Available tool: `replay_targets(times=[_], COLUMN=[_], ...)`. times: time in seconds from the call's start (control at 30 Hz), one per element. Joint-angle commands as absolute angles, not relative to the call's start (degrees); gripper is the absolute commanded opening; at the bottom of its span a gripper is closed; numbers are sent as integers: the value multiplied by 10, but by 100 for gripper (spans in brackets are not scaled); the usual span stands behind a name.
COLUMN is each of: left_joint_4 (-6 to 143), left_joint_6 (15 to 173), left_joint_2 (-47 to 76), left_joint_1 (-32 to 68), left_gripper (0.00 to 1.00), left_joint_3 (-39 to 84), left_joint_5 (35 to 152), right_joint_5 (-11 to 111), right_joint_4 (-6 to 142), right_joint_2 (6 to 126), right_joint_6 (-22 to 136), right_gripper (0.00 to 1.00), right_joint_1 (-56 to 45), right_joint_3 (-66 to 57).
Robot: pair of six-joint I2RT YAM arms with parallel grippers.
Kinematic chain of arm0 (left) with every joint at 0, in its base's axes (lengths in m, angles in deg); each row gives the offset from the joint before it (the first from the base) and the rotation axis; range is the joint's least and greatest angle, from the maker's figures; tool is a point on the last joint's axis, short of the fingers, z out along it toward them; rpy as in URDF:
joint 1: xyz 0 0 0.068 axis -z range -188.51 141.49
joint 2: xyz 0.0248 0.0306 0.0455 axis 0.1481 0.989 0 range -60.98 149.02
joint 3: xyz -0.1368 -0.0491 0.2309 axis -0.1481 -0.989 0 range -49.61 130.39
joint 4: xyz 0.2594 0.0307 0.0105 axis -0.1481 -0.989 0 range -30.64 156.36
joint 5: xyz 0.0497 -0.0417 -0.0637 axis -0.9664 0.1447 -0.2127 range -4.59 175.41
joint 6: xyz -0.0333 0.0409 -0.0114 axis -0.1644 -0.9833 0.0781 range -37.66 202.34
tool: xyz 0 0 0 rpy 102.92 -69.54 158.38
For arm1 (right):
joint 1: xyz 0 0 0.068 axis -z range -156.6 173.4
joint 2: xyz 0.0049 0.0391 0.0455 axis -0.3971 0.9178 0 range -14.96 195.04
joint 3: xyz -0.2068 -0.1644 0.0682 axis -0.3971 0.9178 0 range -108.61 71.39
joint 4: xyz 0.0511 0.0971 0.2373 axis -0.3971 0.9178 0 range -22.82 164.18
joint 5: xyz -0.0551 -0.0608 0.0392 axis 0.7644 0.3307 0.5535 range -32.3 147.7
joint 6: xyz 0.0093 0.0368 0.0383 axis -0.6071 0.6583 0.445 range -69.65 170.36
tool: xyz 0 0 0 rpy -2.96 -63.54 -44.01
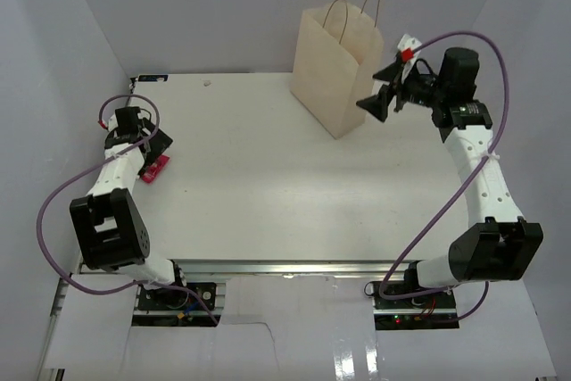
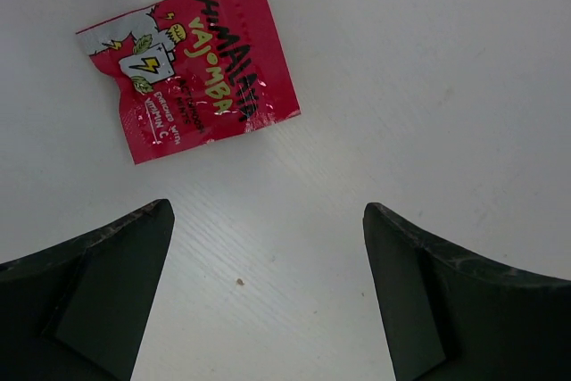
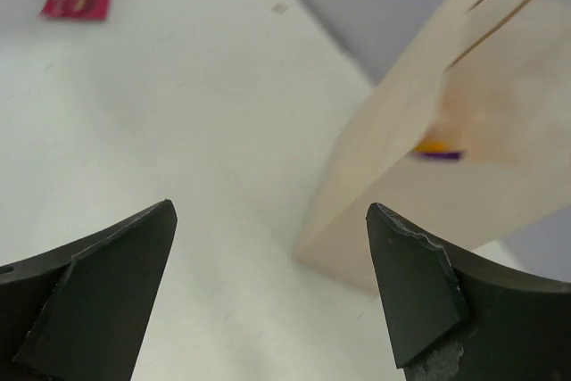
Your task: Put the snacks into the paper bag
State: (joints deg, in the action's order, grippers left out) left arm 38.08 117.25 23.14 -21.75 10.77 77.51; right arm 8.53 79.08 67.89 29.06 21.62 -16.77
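The red packet's silver-printed edge (image 1: 145, 176) (image 2: 128, 95) is below my left gripper and to its left in the wrist view, so my left gripper will next move down and sideways onto it.
A small red packet (image 2: 192, 64) lies flat on the white table at the far left; it also shows in the top view (image 1: 154, 169) and far off in the right wrist view (image 3: 77, 4). My left gripper (image 2: 268, 247) is open and empty just short of it. The cream paper bag (image 1: 339, 64) stands upright at the back, right of centre, with two thin brown handles. My right gripper (image 1: 379, 94) is open and empty in the air beside the bag's right face. In the right wrist view the bag (image 3: 428, 158) has an orange and purple thing inside it.
Grey walls close in the table on the left, back and right. The table's metal front rail (image 1: 285, 267) holds both arm bases. Purple cables loop beside each arm. No other packets lie on the table.
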Motion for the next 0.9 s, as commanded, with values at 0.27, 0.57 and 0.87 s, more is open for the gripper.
replay_targets(times=[0.27,0.57,0.87], left_joint_4=[327,375,417], left_joint_6=[1308,1263,1219], left_joint_2=[324,380,433], left_joint_1=[-290,-340,-353], left_gripper=[98,97,85], left_joint_3=[163,160,160], left_joint_5=[742,813,853], right_joint_5=[3,0,1], right_joint_4=[942,932,958], right_joint_2=[625,667,699], right_joint_6=[178,180,178], right_gripper=[96,96,96], right_joint_1=[205,187,176], right_joint_3=[99,103,71])
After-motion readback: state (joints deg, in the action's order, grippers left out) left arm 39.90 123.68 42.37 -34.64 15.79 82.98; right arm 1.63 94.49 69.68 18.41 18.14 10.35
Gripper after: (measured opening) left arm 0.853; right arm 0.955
